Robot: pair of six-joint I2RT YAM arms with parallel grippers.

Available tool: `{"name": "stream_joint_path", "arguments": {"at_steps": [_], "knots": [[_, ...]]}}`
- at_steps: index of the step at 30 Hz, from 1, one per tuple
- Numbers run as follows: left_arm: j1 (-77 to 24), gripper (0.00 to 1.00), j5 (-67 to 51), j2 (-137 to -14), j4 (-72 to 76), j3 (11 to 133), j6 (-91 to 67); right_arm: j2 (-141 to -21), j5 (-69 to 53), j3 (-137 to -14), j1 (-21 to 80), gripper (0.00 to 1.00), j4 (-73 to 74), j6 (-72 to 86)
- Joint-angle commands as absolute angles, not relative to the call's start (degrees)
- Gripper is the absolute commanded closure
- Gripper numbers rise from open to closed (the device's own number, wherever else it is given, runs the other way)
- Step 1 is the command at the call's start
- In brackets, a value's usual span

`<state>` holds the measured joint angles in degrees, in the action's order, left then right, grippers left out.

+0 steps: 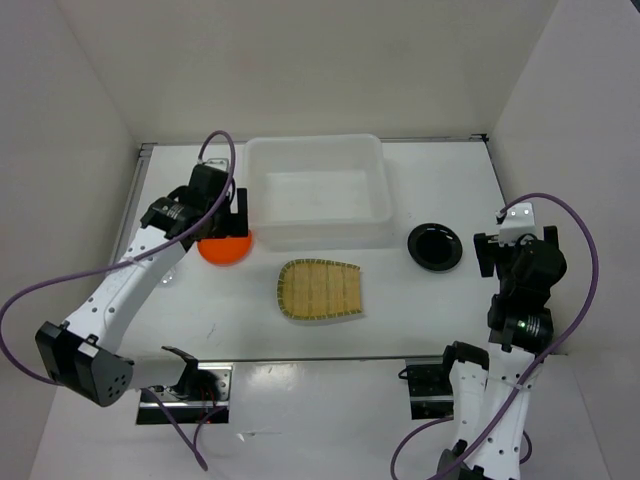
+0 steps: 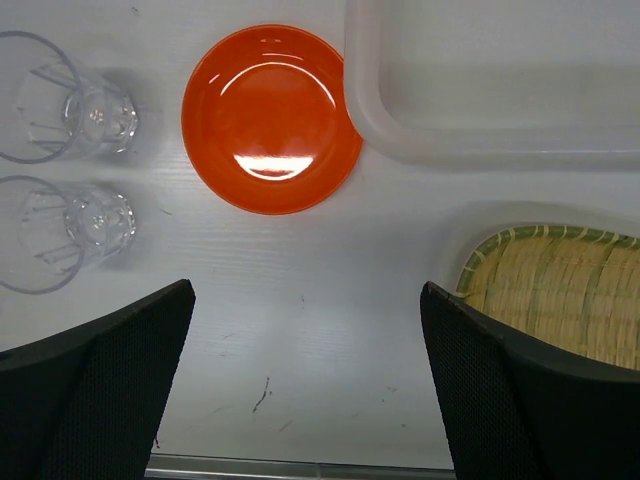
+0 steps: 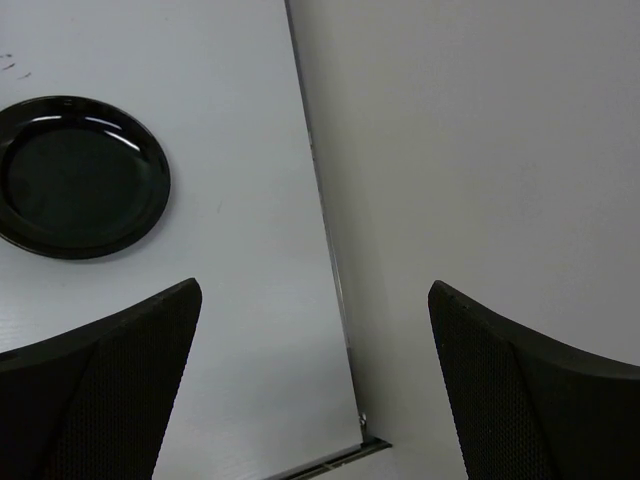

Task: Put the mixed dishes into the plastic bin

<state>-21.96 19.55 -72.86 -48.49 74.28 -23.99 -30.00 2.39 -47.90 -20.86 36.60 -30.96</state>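
Note:
The bamboo tray's rounded rim (image 1: 281, 284) (image 2: 474, 268) is nearest my left gripper, so I will next lower the gripper back and toward the right in the top view and turn it onto that rim.
The plastic bin (image 1: 318, 190) stands at the back middle; its corner shows in the left wrist view (image 2: 400, 130). The orange plate (image 1: 226, 250) lies at the bin's left front corner, touching it, also seen in the left wrist view (image 2: 272, 118). Two clear cups (image 2: 60, 95) (image 2: 60, 230) lie left of the plate. The bamboo tray (image 1: 320, 290) (image 2: 560, 290) lies in front of the bin. The black plate (image 1: 435, 246) (image 3: 80, 175) lies right of the bin. My left gripper (image 1: 225, 222) (image 2: 307, 290) is open and empty above the orange plate. My right gripper (image 1: 487, 253) (image 3: 315, 290) is open and empty, right of the black plate.
White walls enclose the table on the left, back and right. The table's right edge (image 3: 320, 200) with its metal rail runs just under my right gripper. In the top view the left arm (image 1: 130, 285) hides most of the cups.

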Motion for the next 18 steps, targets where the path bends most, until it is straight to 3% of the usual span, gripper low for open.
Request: {"name": "stream_joint_path", "arguments": {"at_steps": [1,12,18], "knots": [[-22.06,0.0,23.02,-70.31,-47.45,74.0,-25.47,-28.92,4.22,-47.46,-20.13,0.02,35.68,-29.98],[-21.53,0.0,16.97,-71.98,-45.44,75.23,-25.21,-30.05,9.84,-47.99,-19.6,0.02,31.72,-19.6],[-23.72,0.0,0.64,-78.73,-47.27,74.09,-30.49,-27.34,7.22,-49.48,-19.6,0.02,33.21,-20.74]]}}
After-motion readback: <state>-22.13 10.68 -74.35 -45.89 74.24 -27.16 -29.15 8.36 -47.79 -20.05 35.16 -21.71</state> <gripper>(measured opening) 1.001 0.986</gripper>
